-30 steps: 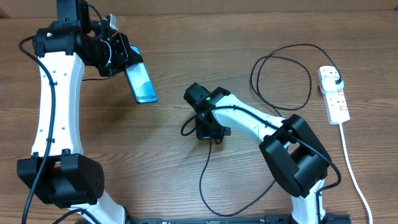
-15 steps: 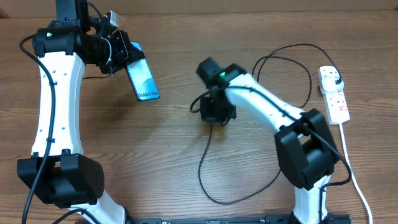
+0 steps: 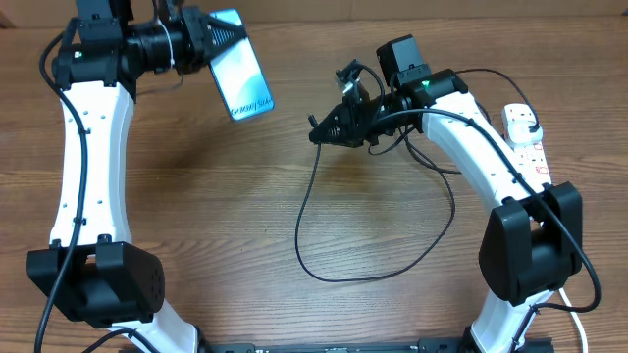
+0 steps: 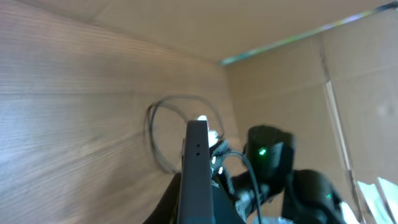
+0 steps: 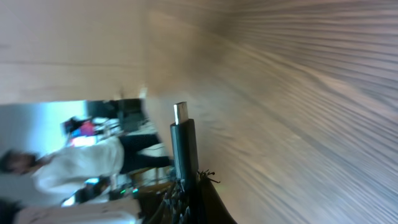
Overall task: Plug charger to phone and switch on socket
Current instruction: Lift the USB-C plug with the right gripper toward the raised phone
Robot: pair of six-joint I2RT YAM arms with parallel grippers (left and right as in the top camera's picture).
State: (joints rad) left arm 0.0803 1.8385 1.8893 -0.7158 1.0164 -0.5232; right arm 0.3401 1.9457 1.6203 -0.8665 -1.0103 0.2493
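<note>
I should tip my right gripper downward and lower it onto the wood inside the black cable's loop [image 3: 387,188] to release the charger, because that spot is bare.
The phone [image 3: 242,78], its light blue screen facing up, hangs tilted above the table at the back left, with my left gripper [image 3: 204,39] shut on its top end. In the left wrist view the phone [image 4: 196,165] shows edge-on between the fingers of the left gripper [image 4: 198,208]. My right gripper [image 3: 331,127] is raised at centre back, pointing left toward the phone, and is shut on the connector end of the charger. The connector tip [image 5: 181,113] sticks out beyond the right gripper [image 5: 188,190]. The black charger cable [image 3: 324,265] loops down over the table. The white socket [image 3: 533,162] lies at the right edge with a black plug [image 3: 530,127] in it.
The socket's thick white cord [image 3: 554,265] runs down the right side toward the front. My right arm [image 3: 471,147] spans from the front right to the centre back. A cardboard wall [image 3: 392,8] borders the table's far edge.
My left gripper has lifted the phone up and to the right. My right gripper has risen from the table's middle toward the back, taking the connector end and dragging the cable loop along.
</note>
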